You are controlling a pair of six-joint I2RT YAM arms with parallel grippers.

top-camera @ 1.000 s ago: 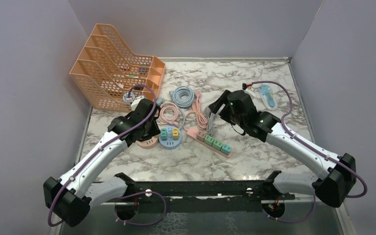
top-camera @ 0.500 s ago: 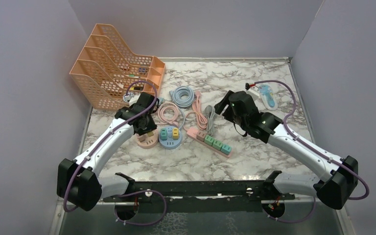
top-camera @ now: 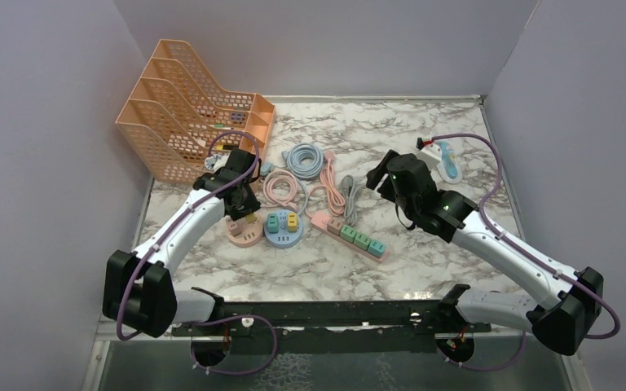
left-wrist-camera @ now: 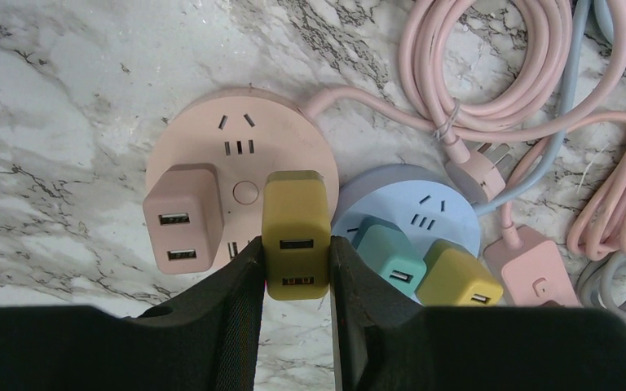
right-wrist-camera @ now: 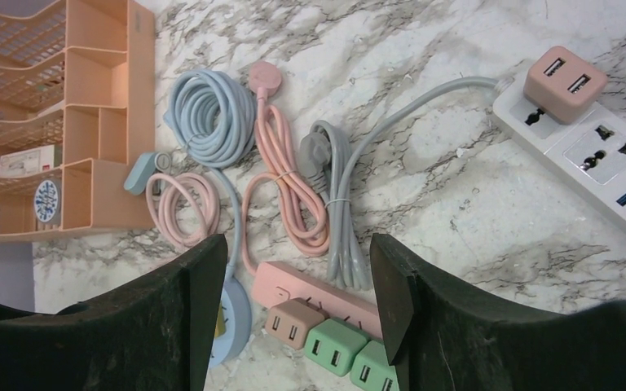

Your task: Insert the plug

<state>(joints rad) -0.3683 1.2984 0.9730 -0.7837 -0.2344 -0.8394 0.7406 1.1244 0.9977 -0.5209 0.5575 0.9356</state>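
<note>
My left gripper presses down onto the pink hub's side by the blue hub next and releases the plug, since the plug already hangs over that side.
An olive-yellow USB plug (left-wrist-camera: 294,224) is pinched between my left gripper's (left-wrist-camera: 295,261) black fingers, so that gripper is shut on it. The plug stands over the right edge of the round pink socket hub (left-wrist-camera: 212,142), beside a pink charger (left-wrist-camera: 179,228) seated in the hub. Its prongs are hidden. In the top view the left gripper (top-camera: 240,204) hangs over that hub (top-camera: 244,234). My right gripper (right-wrist-camera: 297,269) is open and holds nothing, well above the pink bar strip (right-wrist-camera: 318,285).
A round blue hub (left-wrist-camera: 440,208) with teal and yellow chargers touches the pink one. Coiled pink, blue and grey cables (top-camera: 310,175) lie behind. An orange mesh organiser (top-camera: 187,114) stands back left. A white power strip (right-wrist-camera: 603,155) lies back right.
My left arm's elbow has swung in towards the table and its wrist has shifted slightly back over the pink hub, still holding the plug. The right gripper drifted right and its jaws narrowed a little.
</note>
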